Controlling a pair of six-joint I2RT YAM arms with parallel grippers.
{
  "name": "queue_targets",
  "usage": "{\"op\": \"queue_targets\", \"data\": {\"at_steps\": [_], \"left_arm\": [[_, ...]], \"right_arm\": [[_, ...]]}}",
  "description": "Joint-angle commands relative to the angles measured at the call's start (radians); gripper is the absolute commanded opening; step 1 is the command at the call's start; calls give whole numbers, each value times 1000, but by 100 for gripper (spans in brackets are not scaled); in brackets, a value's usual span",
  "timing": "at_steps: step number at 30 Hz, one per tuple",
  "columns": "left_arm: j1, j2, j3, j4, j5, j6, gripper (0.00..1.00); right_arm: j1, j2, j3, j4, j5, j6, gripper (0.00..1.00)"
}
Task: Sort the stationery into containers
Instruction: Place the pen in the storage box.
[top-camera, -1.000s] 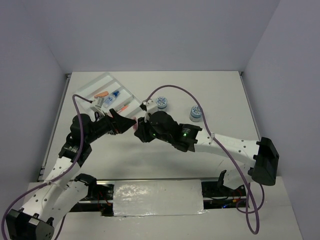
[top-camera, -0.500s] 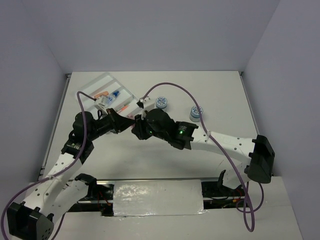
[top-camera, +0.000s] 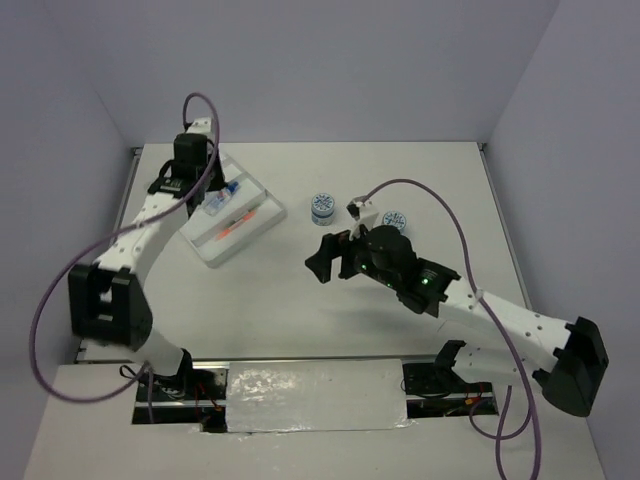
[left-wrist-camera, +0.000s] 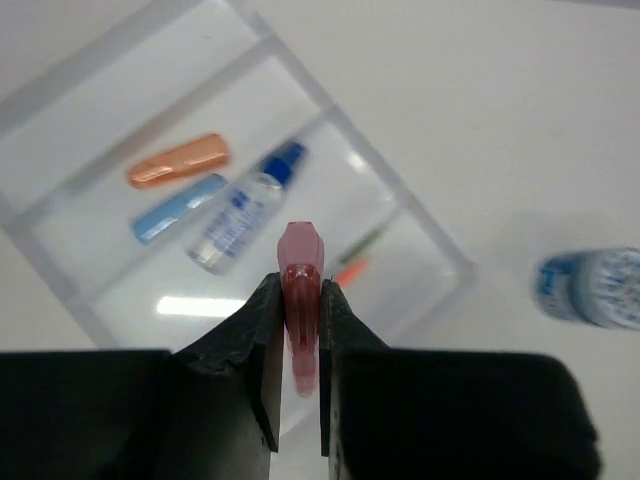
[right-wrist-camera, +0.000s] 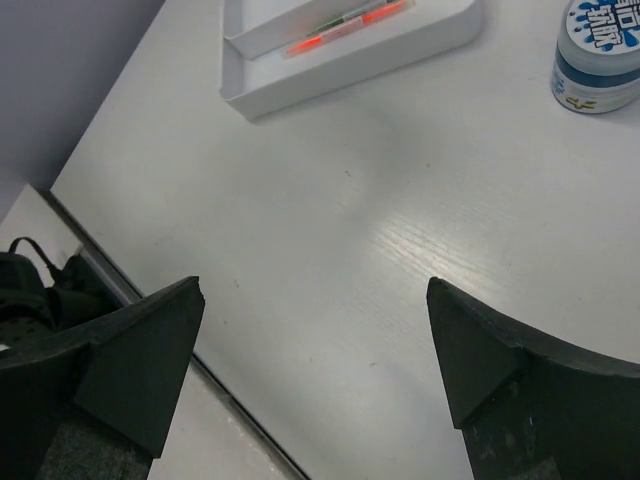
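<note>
The left gripper moves down toward the bottom of the tray's section beside the short orange pen (left-wrist-camera: 178, 160) next and releases the pink pen (left-wrist-camera: 301, 262). The short orange and blue pens lie together there.
In the left wrist view my left gripper (left-wrist-camera: 300, 300) is shut on a pink pen, held above the white divided tray (left-wrist-camera: 455, 262). In the tray lie a short orange pen (left-wrist-camera: 178, 160), a short blue pen (left-wrist-camera: 178, 207), a blue-capped clear bottle (left-wrist-camera: 245, 205) and thin pens (left-wrist-camera: 358, 258). From above, the left gripper (top-camera: 198, 198) hangs over the tray (top-camera: 268, 222). My right gripper (top-camera: 325, 258) stands open and empty over bare table (right-wrist-camera: 315, 300). Two blue-white pots (top-camera: 322, 207) (top-camera: 395, 222) stand on the table to the tray's right.
The right wrist view catches the tray's near corner (right-wrist-camera: 330, 80) with the orange and green pens (right-wrist-camera: 345, 25), one pot (right-wrist-camera: 598, 55) at the top right, and the table's left edge (right-wrist-camera: 110, 270). Grey walls close in the table on three sides.
The left gripper shut on the pink pen that both grippers had met at, then swung up and left over the tray. The right gripper opened and drew back to the right.
</note>
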Motion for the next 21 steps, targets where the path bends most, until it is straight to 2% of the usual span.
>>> {"op": "queue_targets", "data": {"at_steps": [1, 3, 4, 7, 10, 13, 14, 16, 18, 21], "left_arm": [[29, 199, 196, -102, -190, 328, 0], [29, 307, 278, -92, -272, 458, 0], [29, 332, 283, -43, -284, 583, 0], [29, 409, 257, 70, -344, 790, 0], [32, 477, 254, 134, -369, 907, 0], [32, 550, 300, 141, -359, 938, 1], [33, 581, 312, 164, -372, 937, 4], [41, 603, 306, 219, -411, 925, 25], [49, 633, 321, 241, -387, 921, 26], [59, 670, 370, 224, -382, 905, 33]], "right_arm": [[8, -138, -39, -14, 1, -40, 100], [7, -206, -74, -35, -28, -69, 100], [8, -228, -83, -63, -33, -77, 100], [11, -312, -122, -98, -42, -100, 100], [11, -378, -148, -120, -87, -110, 100], [11, -414, -159, -132, -128, -120, 100], [11, -418, -159, -135, -131, -121, 100], [11, -427, -152, -149, -139, -130, 100], [13, -435, -148, -158, -137, -138, 100], [11, -444, -152, -154, -131, -140, 100]]}}
